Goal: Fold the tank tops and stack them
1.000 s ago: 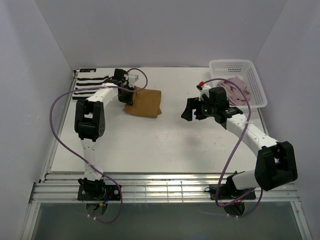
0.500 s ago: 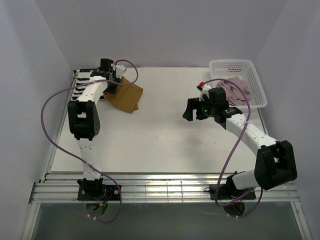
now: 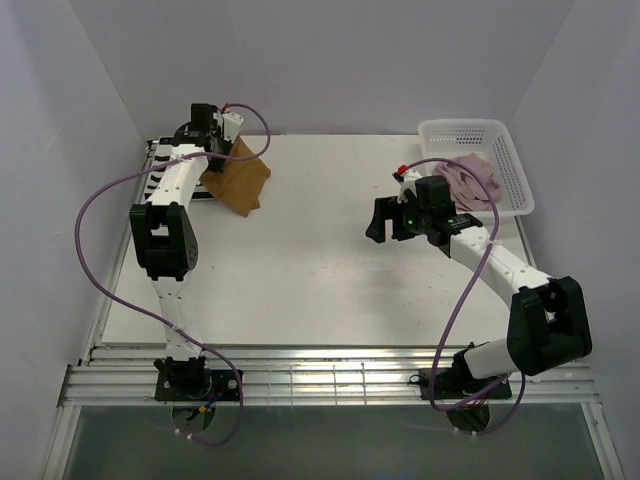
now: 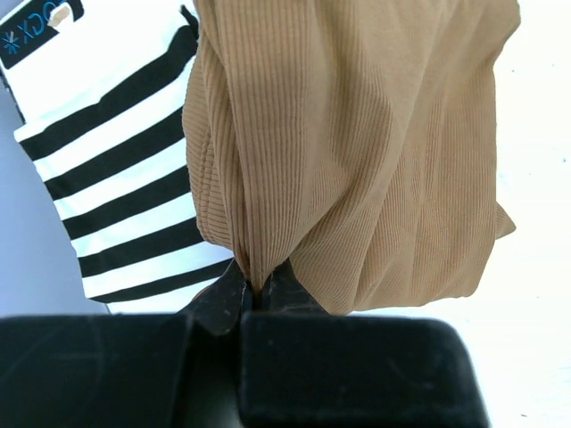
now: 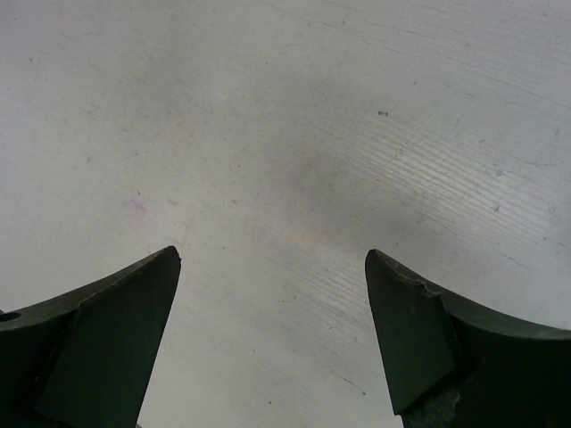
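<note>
The tan top hangs partly off the striped top, so my left gripper should next go left in the top view, down onto the striped top's stripes, and release.
My left gripper [image 3: 218, 150] is shut on the folded tan-brown tank top [image 3: 240, 180] and holds it lifted at the back left, next to the striped tank top [image 3: 165, 165]. In the left wrist view the tan top [image 4: 357, 152] hangs from my closed jaws [image 4: 257, 290], partly over the folded striped top [image 4: 116, 178]. The pale pink tank top [image 3: 470, 180] lies crumpled in the white mesh basket [image 3: 510, 150]. My right gripper [image 3: 380, 222] is open and empty over bare table [image 5: 285, 178], left of the basket.
The striped top lies in the back left corner by the wall. The basket stands at the back right corner. White walls close in the back and both sides.
My left gripper has carried the tan top from the middle left of the table back and left towards the striped top. The right arm has stayed still.
</note>
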Robot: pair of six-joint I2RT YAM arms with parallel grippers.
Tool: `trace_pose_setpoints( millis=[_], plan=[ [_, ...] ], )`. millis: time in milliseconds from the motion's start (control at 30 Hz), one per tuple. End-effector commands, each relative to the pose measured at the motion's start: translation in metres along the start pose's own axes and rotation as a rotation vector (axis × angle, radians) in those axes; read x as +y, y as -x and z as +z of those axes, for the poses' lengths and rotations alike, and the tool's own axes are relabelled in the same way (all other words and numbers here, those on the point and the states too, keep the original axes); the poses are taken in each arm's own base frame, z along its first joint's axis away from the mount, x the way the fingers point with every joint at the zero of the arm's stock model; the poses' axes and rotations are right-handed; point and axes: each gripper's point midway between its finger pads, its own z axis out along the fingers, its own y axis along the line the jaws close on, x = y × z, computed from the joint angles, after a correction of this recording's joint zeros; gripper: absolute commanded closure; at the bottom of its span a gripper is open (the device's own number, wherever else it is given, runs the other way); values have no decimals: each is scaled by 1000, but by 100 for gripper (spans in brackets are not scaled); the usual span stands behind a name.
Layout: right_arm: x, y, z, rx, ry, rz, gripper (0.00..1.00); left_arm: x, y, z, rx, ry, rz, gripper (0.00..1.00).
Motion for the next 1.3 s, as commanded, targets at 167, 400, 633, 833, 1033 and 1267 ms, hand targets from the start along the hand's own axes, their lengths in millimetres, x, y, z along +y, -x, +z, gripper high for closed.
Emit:
trace_pose_setpoints(
  millis=[167,400,633,833,1033,1267],
  plan=[
    [-1,2,1,-5,9,-20,10,51,55,-64,-175,133,-18,100],
    [0,5,-1,-12,10,-23,10,65,75,-86,-252,151,-33,100],
    [2,3,0,-4,19,-22,10,78,75,-85,-256,176,-93,100],
    [1,5,-1,-11,14,-26,10,105,82,-107,-327,178,-159,100],
    [-1,2,2,6,10,-20,10,91,54,-83,-274,67,-155,100],
    [-3,0,6,18,3,-15,10,110,9,-43,-214,8,-262,100]
  ],
)
